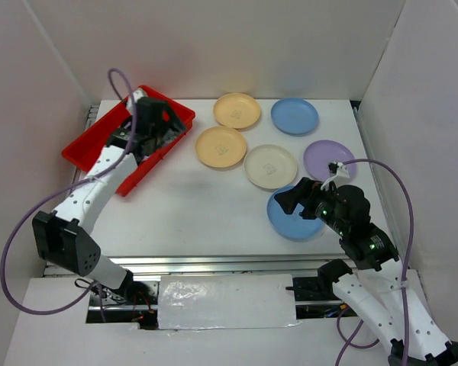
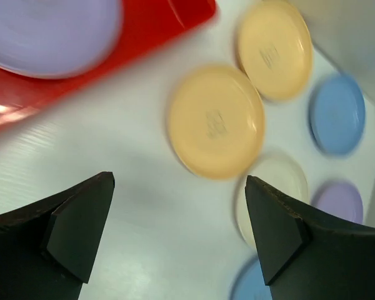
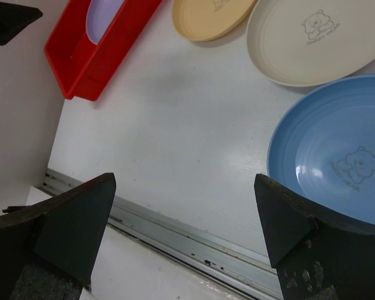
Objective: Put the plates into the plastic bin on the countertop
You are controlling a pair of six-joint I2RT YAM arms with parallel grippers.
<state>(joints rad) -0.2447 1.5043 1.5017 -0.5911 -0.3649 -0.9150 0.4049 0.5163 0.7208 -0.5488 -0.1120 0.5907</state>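
Observation:
The yellow plate closest to the bin (image 1: 82, 151) is outside it, so I need to lower my left gripper toward the right in the top view onto the plate's bin-side rim.
The red plastic bin (image 1: 82, 151) stands at the back left of the white countertop (image 1: 198, 206). A purple plate (image 2: 50, 31) lies in it. My left gripper (image 1: 166, 126) hovers over the bin's right end, open and empty (image 2: 178, 219). Two yellow plates (image 1: 237, 110) (image 1: 221, 146), a blue plate (image 1: 295, 116), a cream plate (image 1: 270, 166) and a purple plate (image 1: 329, 158) lie on the countertop. My right gripper (image 1: 290, 200) is open and empty above the left edge of a second blue plate (image 3: 337, 156). No pink plate is in view.
White walls close in the countertop on the left, back and right. A metal rail (image 3: 194, 240) runs along the near edge. The left arm (image 1: 99, 183) hides part of the bin's inside.

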